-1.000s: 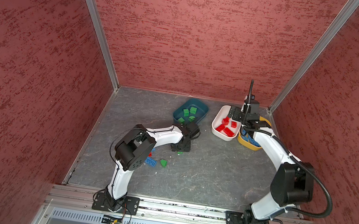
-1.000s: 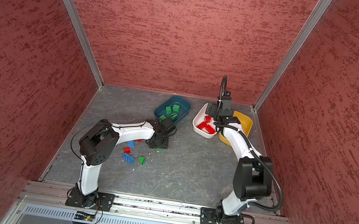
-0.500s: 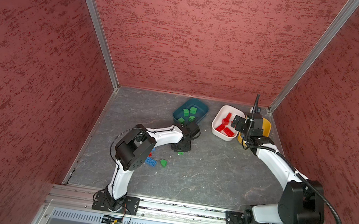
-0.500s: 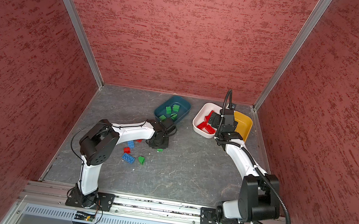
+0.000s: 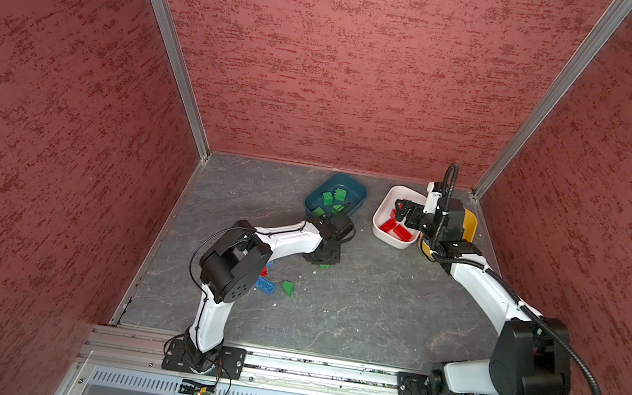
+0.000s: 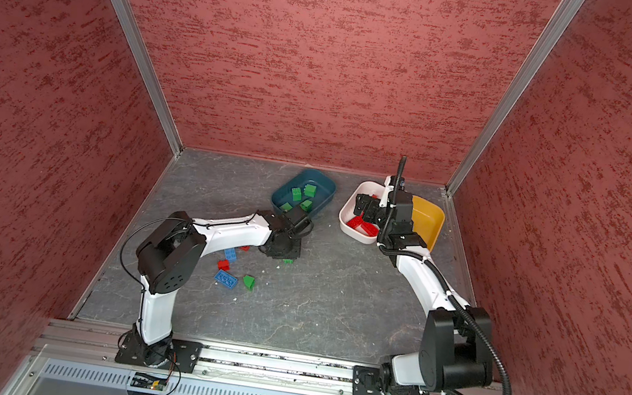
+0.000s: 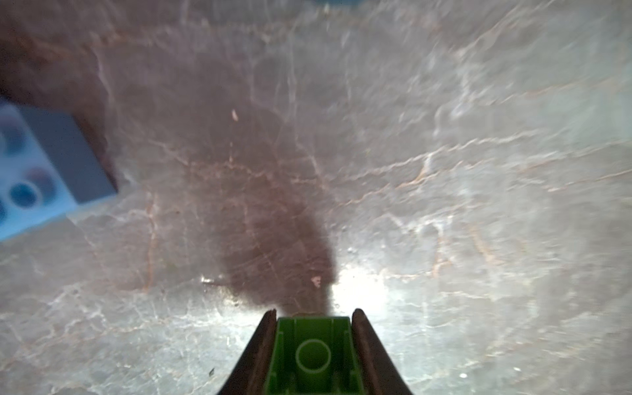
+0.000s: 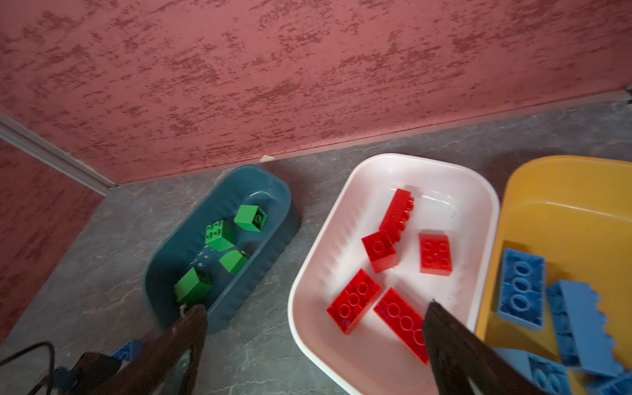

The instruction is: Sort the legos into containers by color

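My left gripper rises next, moves outward over the open inside of the teal container (image 5: 357,189) and releases the green lego, since green legos already lie there.
My left gripper (image 7: 314,314) is shut on a green lego (image 7: 313,355), low over the grey floor in front of the teal container (image 5: 357,189). In both top views only an edge of that lego (image 6: 287,261) shows under the gripper (image 6: 281,250). My right gripper (image 8: 314,307) stands open and empty above the white container (image 8: 410,160), which holds several red legos (image 8: 354,301). Green legos (image 8: 219,234) lie in the teal container (image 8: 239,178), blue ones (image 8: 521,287) in the yellow container (image 8: 564,184).
Loose legos lie on the floor beside the left arm's elbow: a blue brick (image 6: 226,279), a green wedge (image 6: 248,281), a red brick (image 6: 224,264) and another blue one (image 6: 230,254). A pale blue brick (image 7: 34,171) lies near the left gripper. Red walls enclose three sides.
The left gripper has closed on the green lego. The right gripper has shifted a little, still above the white container, staying open.
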You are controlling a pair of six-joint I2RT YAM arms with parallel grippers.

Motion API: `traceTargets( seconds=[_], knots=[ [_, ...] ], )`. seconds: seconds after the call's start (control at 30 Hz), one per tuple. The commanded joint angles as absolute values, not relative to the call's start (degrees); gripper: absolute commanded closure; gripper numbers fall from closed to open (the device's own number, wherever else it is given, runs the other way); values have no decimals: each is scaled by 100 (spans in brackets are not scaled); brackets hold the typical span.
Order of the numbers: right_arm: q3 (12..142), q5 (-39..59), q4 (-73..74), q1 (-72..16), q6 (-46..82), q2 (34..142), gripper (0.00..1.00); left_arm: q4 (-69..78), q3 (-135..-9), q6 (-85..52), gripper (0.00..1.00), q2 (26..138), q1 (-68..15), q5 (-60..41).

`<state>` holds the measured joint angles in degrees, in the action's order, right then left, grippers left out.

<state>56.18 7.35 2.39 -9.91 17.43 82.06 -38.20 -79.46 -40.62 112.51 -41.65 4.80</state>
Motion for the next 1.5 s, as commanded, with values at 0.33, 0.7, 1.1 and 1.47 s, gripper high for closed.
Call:
traceTargets(
  seconds=[0.33, 0.7, 1.1, 1.47],
  knots=[
    [5155, 694, 1477, -971, 2719, 8043, 1, -2803, -9369, -3285, 78, 11369, -3504, 327],
    [5160, 817, 1055, -978, 2304, 7815, 1, -2727, -11101, -3438, 77, 12665, -2870, -158],
    [4917, 843, 852, -979, 2162, 7607, 1, -3113, -13312, -3462, 71, 14278, -2523, -850],
    [5025, 1239, 854, -987, 2302, 7835, 1, -3244, -13645, -3510, 39, 14429, -2478, -1617]
  ],
)
